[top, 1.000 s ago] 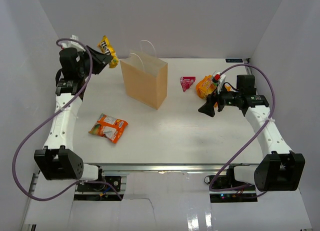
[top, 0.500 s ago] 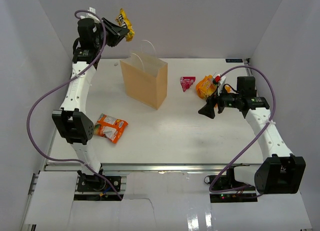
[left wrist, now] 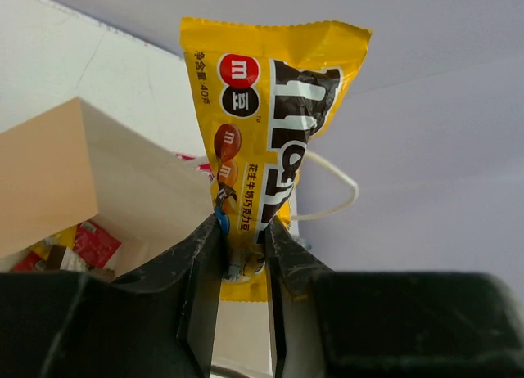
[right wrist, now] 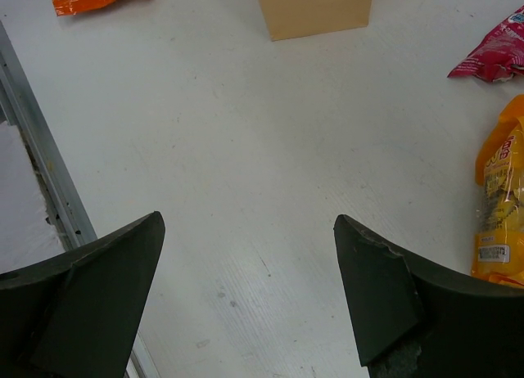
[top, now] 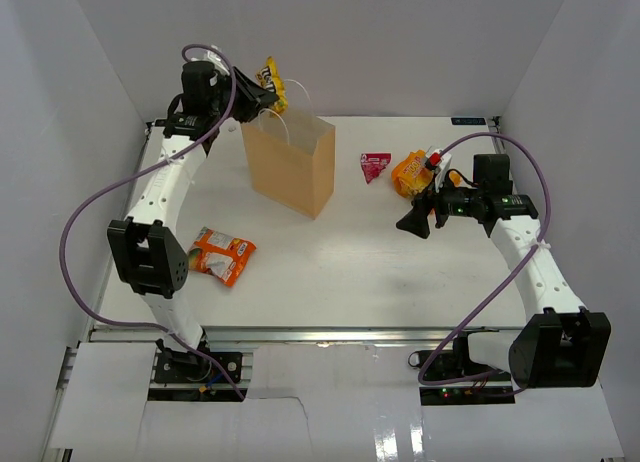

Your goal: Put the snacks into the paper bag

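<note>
I will next move my right gripper outward beside the orange-yellow pouch. I will then lower it onto the red packet's narrow near end (top: 370, 177) (right wrist: 476, 69), because that end is slim enough to fit between my open fingers.
My left gripper (top: 258, 94) is shut on the small yellow packet (top: 272, 83) and holds it in the air just above the open top of the tan paper bag (top: 290, 167). In the left wrist view the packet (left wrist: 270, 108) hangs between my jaws (left wrist: 244, 247), above the bag's rim (left wrist: 82, 165); red and yellow packets (left wrist: 86, 243) show inside the bag. My right gripper (top: 414, 222) is open and empty over the table (right wrist: 246, 222). The orange-yellow pouch (top: 408, 172) and a red triangular packet (top: 374, 165) lie behind it. An orange-white packet (top: 218, 255) lies at the front left.
White walls close in the table on the left, back and right. The bag's white loop handle (left wrist: 336, 198) hangs beside the yellow packet. A metal rail (right wrist: 41, 157) runs along the table's near edge.
My left arm has swung right with the yellow packet, from the back left corner to the bag's top. The right arm has not moved.
</note>
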